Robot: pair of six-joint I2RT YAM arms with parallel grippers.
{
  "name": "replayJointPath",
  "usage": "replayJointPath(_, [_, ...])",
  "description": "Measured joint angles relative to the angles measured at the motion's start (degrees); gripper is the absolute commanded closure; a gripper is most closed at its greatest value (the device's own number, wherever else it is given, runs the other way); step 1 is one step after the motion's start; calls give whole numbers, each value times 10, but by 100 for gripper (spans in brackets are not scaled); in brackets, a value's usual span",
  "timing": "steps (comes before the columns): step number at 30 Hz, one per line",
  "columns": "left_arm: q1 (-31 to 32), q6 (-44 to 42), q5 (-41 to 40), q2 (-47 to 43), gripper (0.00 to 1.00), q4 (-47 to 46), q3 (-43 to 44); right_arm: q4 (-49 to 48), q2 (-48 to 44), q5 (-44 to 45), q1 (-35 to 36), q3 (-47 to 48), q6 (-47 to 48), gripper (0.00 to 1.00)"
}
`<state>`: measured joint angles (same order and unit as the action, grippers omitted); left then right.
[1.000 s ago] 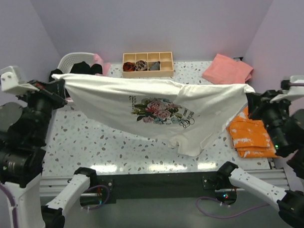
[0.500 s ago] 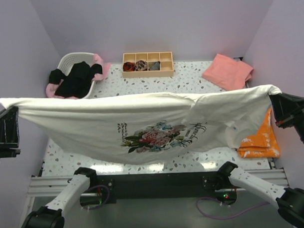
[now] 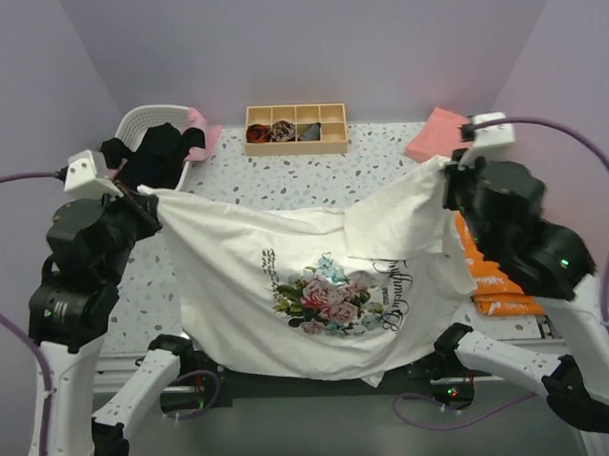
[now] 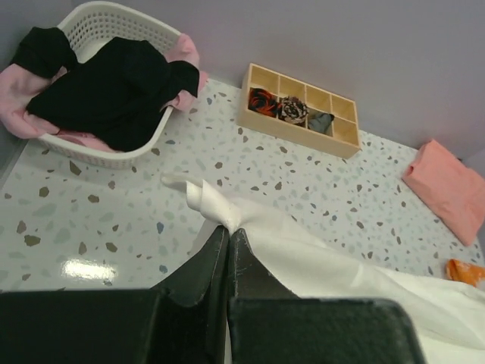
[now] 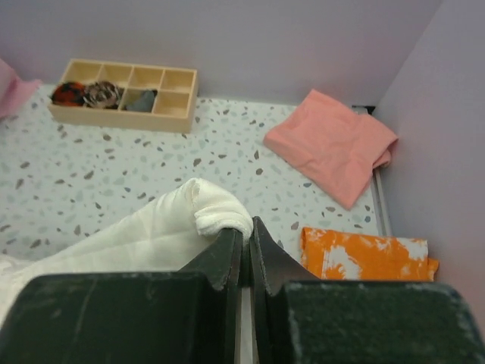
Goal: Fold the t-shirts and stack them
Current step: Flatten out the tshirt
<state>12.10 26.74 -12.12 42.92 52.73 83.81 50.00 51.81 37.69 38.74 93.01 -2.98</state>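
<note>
My right gripper holds the corner of the cream-white t-shirt, and the t-shirt's hem hangs over the near edge of the table, so the gripper will lower outward to the table beside the salmon-pink t-shirt and release the corner.
The cream-white t-shirt [image 3: 317, 288] with the rose print hangs in the air between both arms, its lower hem draping over the table's near edge. My left gripper [image 3: 151, 198] is shut on one top corner of it; the pinched cloth [image 4: 216, 208] shows at the fingertips in the left wrist view. At the other top corner my right gripper [image 3: 445, 171] is shut, with a bunch of white fabric [image 5: 216, 211] at its tips. A folded salmon-pink t-shirt [image 3: 451, 138] lies at the back right. Black and light pink t-shirts [image 3: 162, 153] fill the basket.
A white laundry basket [image 4: 114, 23] stands at the back left. A wooden compartment tray [image 3: 295, 128] with small rolled bundles sits at the back middle. A folded orange cloth [image 5: 364, 256] lies at the right edge, under my right arm.
Both arms have come down from a wide, high stretch. The shirt, pulled taut half a second ago, now hangs slacker and lower with its hem over the near edge.
</note>
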Motion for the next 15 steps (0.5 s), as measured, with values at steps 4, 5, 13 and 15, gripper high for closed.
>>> replayJointPath(4, [0, 14, -32, 11, 100, -60, -127, -60, 55, 22, 0, -133, -7, 100])
replayJointPath(5, [0, 17, -38, 15, 100, -80, -156, -67, 68, 25, 0, -155, -9, 100])
replayJointPath(13, [0, 43, -62, 178, 100, -249, -322, -169, 180, 6, -101, -238, -25, 100])
replayJointPath(15, [0, 42, -62, 240, 100, -286, -332, -198, 219, -10, -152, -238, -33, 100])
